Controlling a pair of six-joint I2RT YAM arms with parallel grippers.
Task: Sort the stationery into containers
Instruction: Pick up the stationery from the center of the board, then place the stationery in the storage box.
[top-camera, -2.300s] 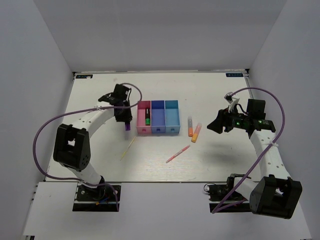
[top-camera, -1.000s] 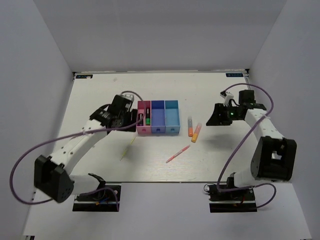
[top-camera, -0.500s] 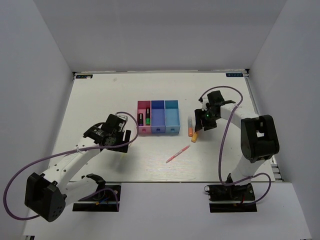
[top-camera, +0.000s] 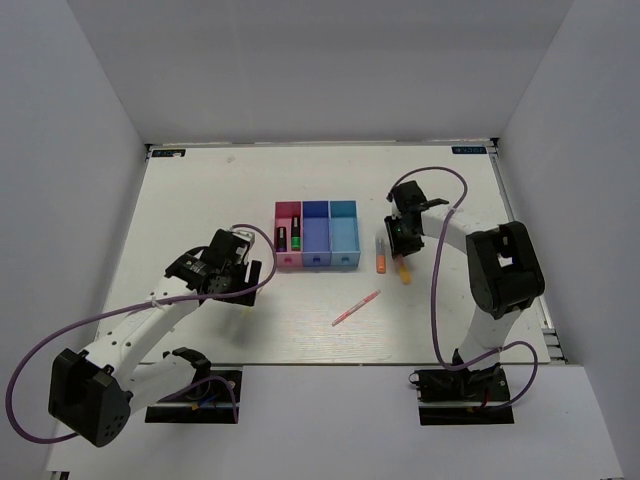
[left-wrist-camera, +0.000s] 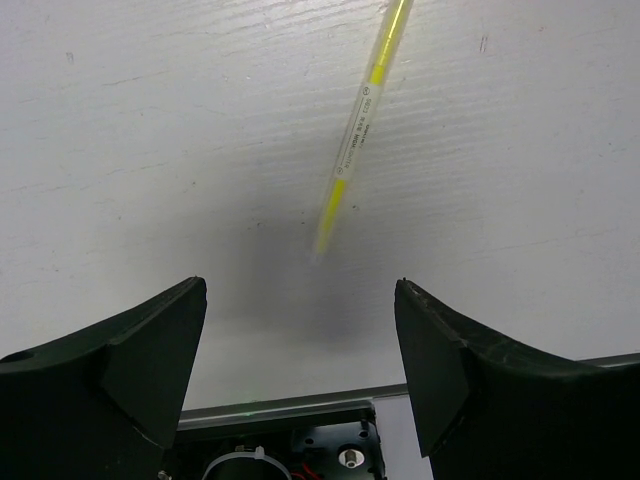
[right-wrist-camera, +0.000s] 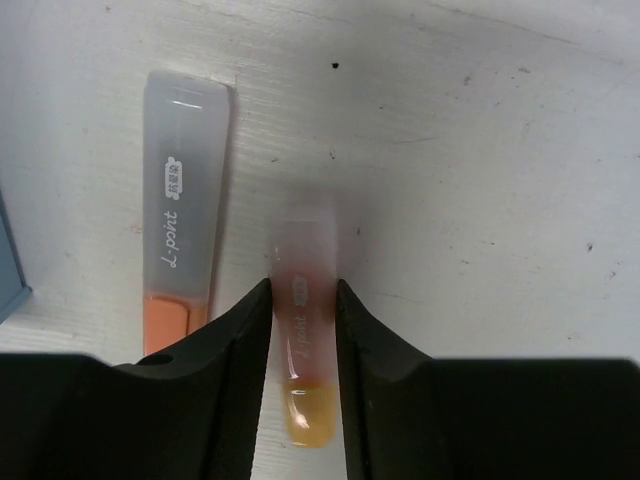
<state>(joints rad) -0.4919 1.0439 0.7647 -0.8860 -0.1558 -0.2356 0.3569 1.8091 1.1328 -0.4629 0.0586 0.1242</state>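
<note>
My right gripper lifts past the cyan container next and releases the highlighter inside the blue-violet container (top-camera: 315, 232), since that stands to the gripper's left in the top view.
Pink (top-camera: 288, 258), blue-violet (top-camera: 316, 258) and cyan (top-camera: 344, 258) containers stand in a row at mid-table. The pink one holds a dark purple marker (top-camera: 281, 238) and a green-banded marker (top-camera: 296, 240). My right gripper (right-wrist-camera: 303, 290) is shut on one orange highlighter (right-wrist-camera: 304, 330), low over the table (top-camera: 403, 270). The other highlighter (right-wrist-camera: 183, 240) lies just left of it. A thin pink pen (top-camera: 357, 308) lies nearer the front. My left gripper (left-wrist-camera: 300, 285) is open over bare table, with the pale-yellow stick (left-wrist-camera: 360, 130) lying a little ahead of its fingertips.
Both arms reach in from the near edge; the left gripper (top-camera: 232, 272) hovers left of the containers, the right gripper (top-camera: 400, 243) right of them. White walls close off the table's back and sides.
My left arm drew back from the pink container, leaving the purple marker inside, and opened over the yellow stick. My right arm swung left to the highlighters and closed on one.
</note>
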